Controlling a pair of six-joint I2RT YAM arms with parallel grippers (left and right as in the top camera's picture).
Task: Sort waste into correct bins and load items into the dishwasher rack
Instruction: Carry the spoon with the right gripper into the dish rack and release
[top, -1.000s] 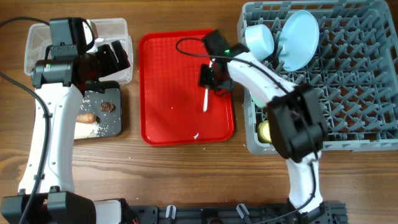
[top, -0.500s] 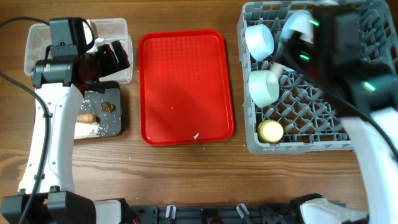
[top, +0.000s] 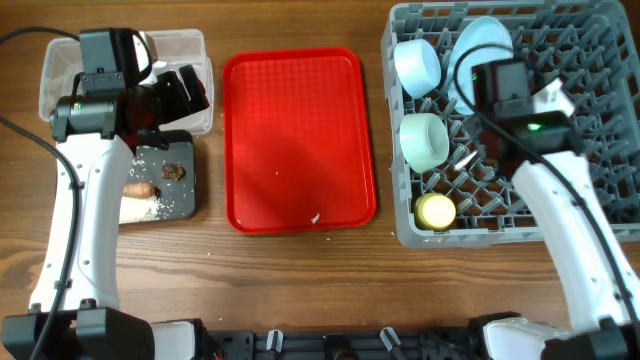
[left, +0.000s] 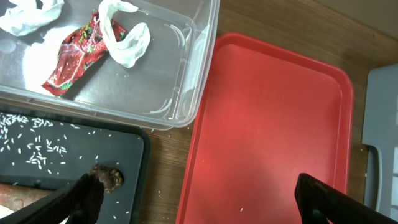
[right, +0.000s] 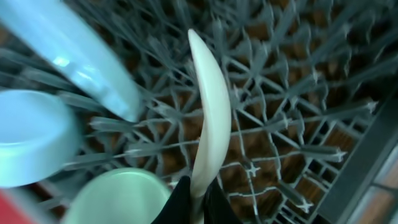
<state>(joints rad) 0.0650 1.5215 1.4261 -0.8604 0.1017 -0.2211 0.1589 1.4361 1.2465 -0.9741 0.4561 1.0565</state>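
Note:
The robot's right gripper should next carry the white plastic utensil (right: 205, 121) down to the rack's free wires beside the green bowl (top: 424, 140) and the yellow round item.
My right gripper (right: 194, 200) is shut on a white plastic utensil (right: 205, 121) and holds it over the grey dishwasher rack (top: 600, 150), beside a green bowl (top: 424, 140). The utensil's tip shows in the overhead view (top: 464, 158). The rack also holds a blue bowl (top: 417, 62), a pale blue plate (top: 482, 60) and a yellow round item (top: 435, 210). My left gripper (left: 199, 199) is open and empty, hovering between the black bin (left: 68, 155) and the red tray (left: 267, 124). The clear bin (left: 180, 93) holds a red wrapper (left: 78, 53) and white tissue (left: 124, 37).
The black bin (top: 185, 195) holds a brown food lump (top: 173, 171), an orange piece (top: 140, 188) and scattered rice. The red tray (top: 300, 140) carries only crumbs. Wood table lies around the bins and in front of them.
My right arm lifted the white utensil off the red tray and carried it right, over the rack. The left arm has not moved.

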